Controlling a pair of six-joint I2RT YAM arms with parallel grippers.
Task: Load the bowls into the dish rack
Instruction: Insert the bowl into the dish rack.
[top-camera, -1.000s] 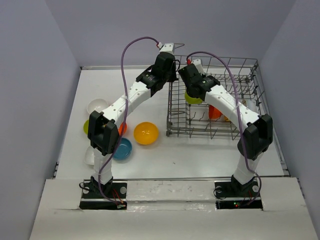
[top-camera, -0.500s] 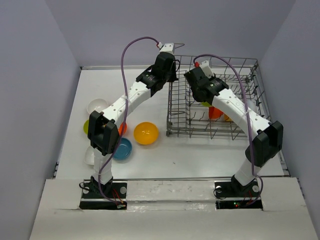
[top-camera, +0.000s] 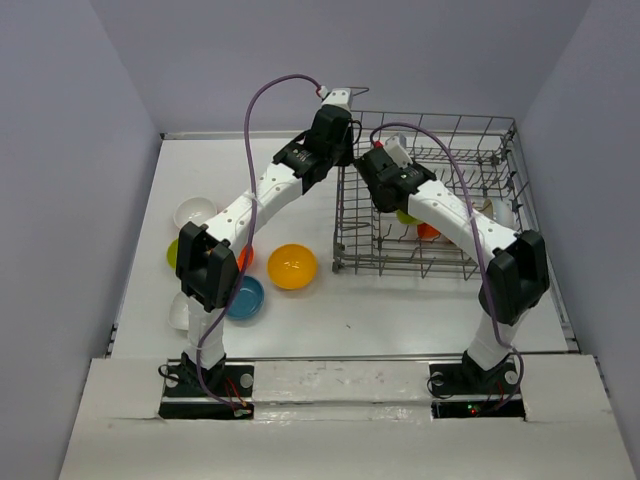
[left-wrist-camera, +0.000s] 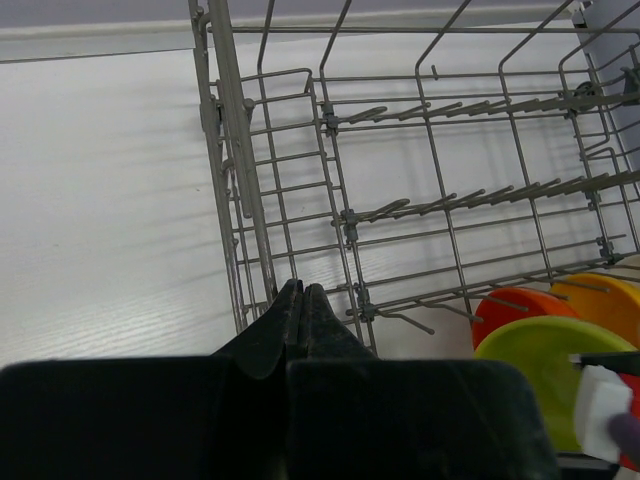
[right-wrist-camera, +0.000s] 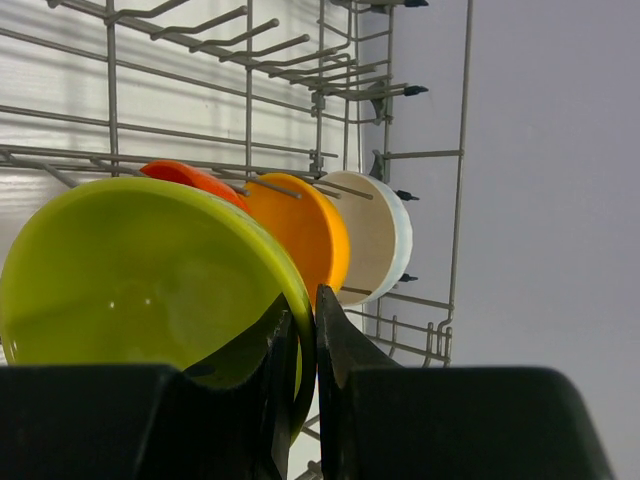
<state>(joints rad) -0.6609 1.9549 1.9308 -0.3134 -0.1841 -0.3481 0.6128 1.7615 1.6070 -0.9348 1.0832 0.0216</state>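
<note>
The lime bowl should go down next in my right gripper, between the red-orange bowl and the dish rack's side by my left gripper, where pegs (top-camera: 393, 230) (right-wrist-camera: 58, 168) are free.
My right gripper (right-wrist-camera: 303, 300) is shut on the rim of a lime green bowl (right-wrist-camera: 140, 280), held on edge inside the dish rack (right-wrist-camera: 460, 150). Right behind it stand a red-orange bowl (right-wrist-camera: 190, 178), an orange-yellow bowl (right-wrist-camera: 305, 235) and a white bowl (right-wrist-camera: 385, 235) between the tines. From above, the lime bowl (top-camera: 407, 216) shows under the right wrist, next to the orange bowl (top-camera: 430, 230). My left gripper (left-wrist-camera: 302, 290) is shut and holds nothing. It hangs over the left wall of the rack (left-wrist-camera: 240, 130).
Loose bowls lie on the table left of the rack (top-camera: 500, 130): a white one (top-camera: 194, 212), an orange-yellow one (top-camera: 292, 266), a blue one (top-camera: 245, 297), a lime one (top-camera: 172, 253), a red-orange one (top-camera: 244, 256) and another white one (top-camera: 179, 312), partly hidden by the left arm.
The right arm has carried the lime green bowl to the right and down into the rack, up against the standing bowls. The left arm has stayed still.
</note>
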